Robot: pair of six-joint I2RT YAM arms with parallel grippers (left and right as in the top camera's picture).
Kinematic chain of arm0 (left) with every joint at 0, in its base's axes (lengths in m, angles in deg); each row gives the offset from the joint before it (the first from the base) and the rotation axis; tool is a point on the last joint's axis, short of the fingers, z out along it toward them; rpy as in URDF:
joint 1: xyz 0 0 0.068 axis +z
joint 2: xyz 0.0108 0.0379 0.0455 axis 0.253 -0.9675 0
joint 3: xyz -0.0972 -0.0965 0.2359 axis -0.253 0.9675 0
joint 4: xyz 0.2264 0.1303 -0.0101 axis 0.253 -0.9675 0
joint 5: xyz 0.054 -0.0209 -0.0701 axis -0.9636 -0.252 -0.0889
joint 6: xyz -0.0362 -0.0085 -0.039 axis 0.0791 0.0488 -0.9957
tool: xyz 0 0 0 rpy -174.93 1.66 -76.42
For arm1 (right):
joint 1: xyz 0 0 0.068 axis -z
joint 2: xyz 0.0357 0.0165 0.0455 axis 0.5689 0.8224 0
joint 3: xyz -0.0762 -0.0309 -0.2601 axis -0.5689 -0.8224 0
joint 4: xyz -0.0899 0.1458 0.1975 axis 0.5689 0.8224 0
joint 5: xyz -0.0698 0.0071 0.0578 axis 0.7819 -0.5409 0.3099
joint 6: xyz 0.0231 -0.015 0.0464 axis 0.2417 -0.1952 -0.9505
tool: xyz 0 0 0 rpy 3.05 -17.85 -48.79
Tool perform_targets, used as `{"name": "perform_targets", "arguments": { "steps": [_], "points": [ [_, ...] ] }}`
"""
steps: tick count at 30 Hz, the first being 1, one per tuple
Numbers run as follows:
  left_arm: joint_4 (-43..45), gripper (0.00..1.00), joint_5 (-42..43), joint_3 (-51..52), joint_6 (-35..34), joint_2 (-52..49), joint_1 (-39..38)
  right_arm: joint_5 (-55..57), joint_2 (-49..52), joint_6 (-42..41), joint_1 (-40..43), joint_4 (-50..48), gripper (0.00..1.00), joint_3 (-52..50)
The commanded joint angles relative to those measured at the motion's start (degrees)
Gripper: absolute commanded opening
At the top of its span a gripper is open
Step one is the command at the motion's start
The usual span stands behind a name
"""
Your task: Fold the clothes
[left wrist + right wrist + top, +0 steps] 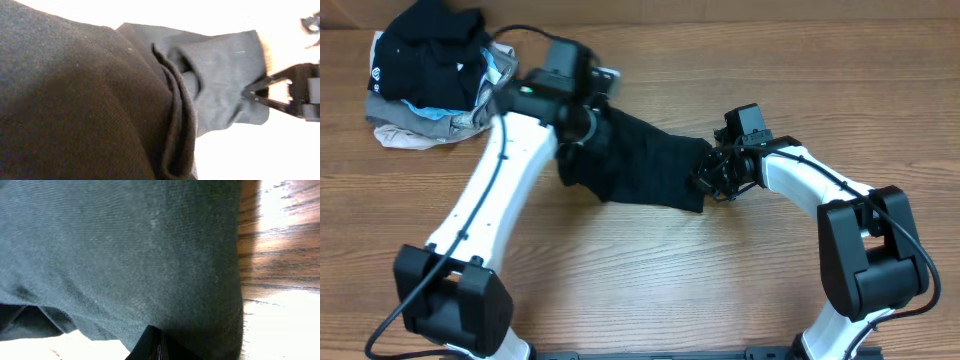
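Note:
I should next lift my closed right gripper off the garment (699, 200) (159, 319), up and to the right in the overhead view, because my left gripper is folding the garment's other end over towards it.
A black garment (640, 165) stretches between my two grippers, its right end on the wooden table (650, 270). My left gripper (582, 128) holds its left end; the cloth fills the left wrist view (100, 100) and hides the fingers. My right gripper (712, 172) is shut and rests on the garment's right edge; in the right wrist view the closed fingertips (155, 345) press on the dark cloth (125, 255). The right gripper also shows far off in the left wrist view (270, 92), pressed on the cloth's far edge.
A pile of other clothes (430, 75), black, light blue and beige, lies at the table's back left corner. A black cable (520, 35) runs over it to the left arm.

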Motion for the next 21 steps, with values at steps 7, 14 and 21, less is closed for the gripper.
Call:
{"name": "perform_targets", "arguments": {
  "steps": [7, 14, 21],
  "points": [
    [4.9, 0.04, -3.7, -1.0, -1.9, -6.4, -9.9, -2.3, -0.8, -0.2, 1.1, -1.9, 0.04, 1.4],
    [6.1, 0.04, -3.4, -1.0, -2.8, -11.0, -11.4, -4.5, -12.0, -0.2, 8.3, 1.7, 0.04, 8.5],
    [8.4, 0.04, -1.9, -1.0, -2.8, -11.5, -12.2, -7.2, -22.9, 1.3, 19.9, 6.4, 0.05, 14.1]
  ]
}}
